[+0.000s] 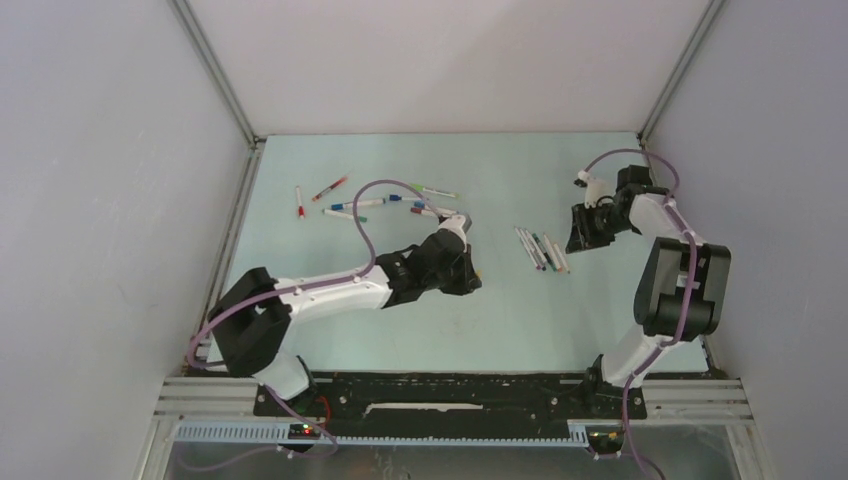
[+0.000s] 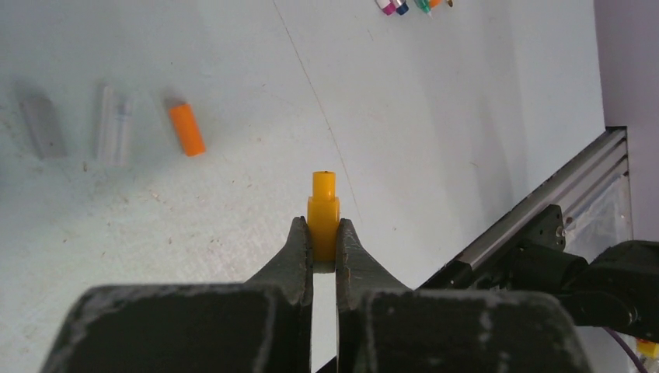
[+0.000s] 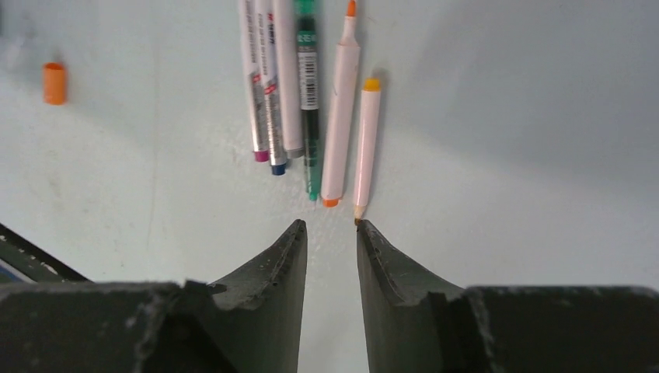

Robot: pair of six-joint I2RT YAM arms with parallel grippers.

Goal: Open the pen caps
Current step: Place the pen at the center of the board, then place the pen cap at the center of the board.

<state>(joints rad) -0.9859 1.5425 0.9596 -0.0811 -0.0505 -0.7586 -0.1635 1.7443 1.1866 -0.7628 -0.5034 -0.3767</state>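
Observation:
My left gripper moves toward the orange cap that ends the row of loose caps next, then comes down onto the empty table beside it.
My left gripper (image 2: 324, 233) (image 1: 474, 278) is shut on a small yellow-orange pen cap (image 2: 323, 211), which sticks out past the fingertips above the table. Three loose caps lie on the table to its left: orange (image 2: 186, 129), clear (image 2: 115, 124) and grey (image 2: 43, 127). My right gripper (image 3: 332, 225) (image 1: 575, 240) is open and empty, just short of a row of several uncapped pens (image 3: 311, 93) (image 1: 542, 250). The rightmost pen (image 3: 365, 148), with a yellow end, has its tip right by my right fingertip (image 3: 365, 233). An orange cap (image 3: 54, 83) lies off to the left.
Several more pens (image 1: 380, 200) lie scattered at the back left of the pale green table (image 1: 520, 320). White walls enclose the sides and back. A metal rail (image 2: 544, 217) runs along the table's near edge.

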